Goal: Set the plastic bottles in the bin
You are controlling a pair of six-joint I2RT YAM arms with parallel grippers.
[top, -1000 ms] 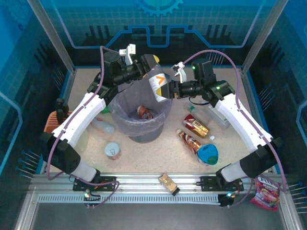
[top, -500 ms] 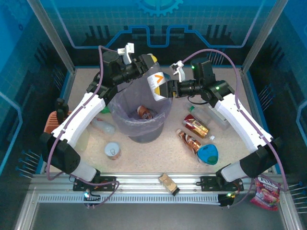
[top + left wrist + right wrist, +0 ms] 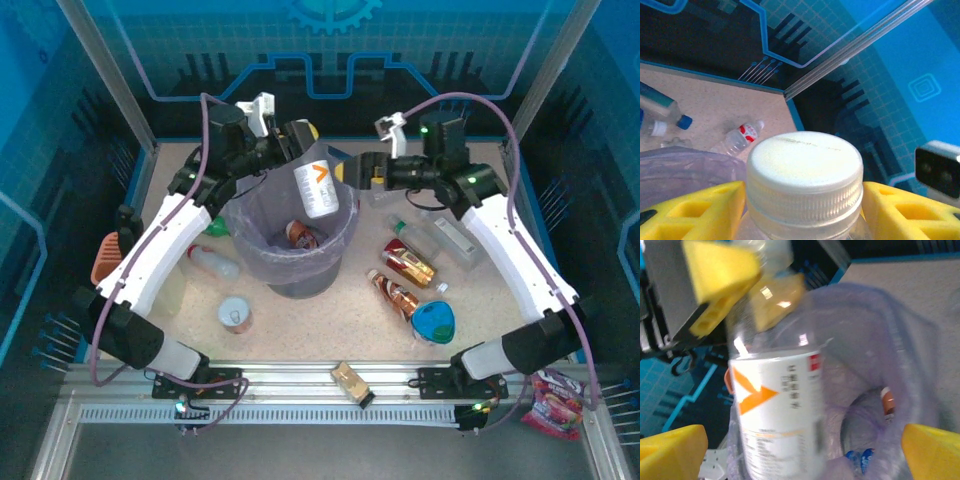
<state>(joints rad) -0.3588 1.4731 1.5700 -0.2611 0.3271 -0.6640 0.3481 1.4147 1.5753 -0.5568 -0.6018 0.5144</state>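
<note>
The clear bottle still hangs over the bin's opening, so my left gripper needs to move back and down into the bin beside the brown bottle to let go of it.
A clear plastic bottle (image 3: 315, 190) with a white, orange-arrow label hangs neck-up over the bin (image 3: 262, 262), a grey-lavender tub with a clear liner. My left gripper (image 3: 300, 137) is shut on its neck; its yellow fingers (image 3: 695, 210) flank the bottle just under the white cap (image 3: 805, 170). My right gripper (image 3: 365, 170) stands open to the right of the bottle (image 3: 780, 415), its fingers (image 3: 932, 450) wide apart and clear of it. A brown bottle (image 3: 887, 400) lies inside the bin (image 3: 880, 355). Two brown bottles (image 3: 408, 262) and a clear one (image 3: 213, 264) lie on the table.
A tin can (image 3: 235, 316) stands in front of the bin, a blue dish (image 3: 433, 322) at the right front, an orange basket (image 3: 105, 255) at the left edge. A snack packet (image 3: 352, 383) lies on the front rail. More clear bottles (image 3: 742, 137) lie behind the bin.
My right gripper has let go of the bottle, opened wide and drawn back to the right. My left gripper closed on the neck, and the bottle now hangs straighter over the bin.
</note>
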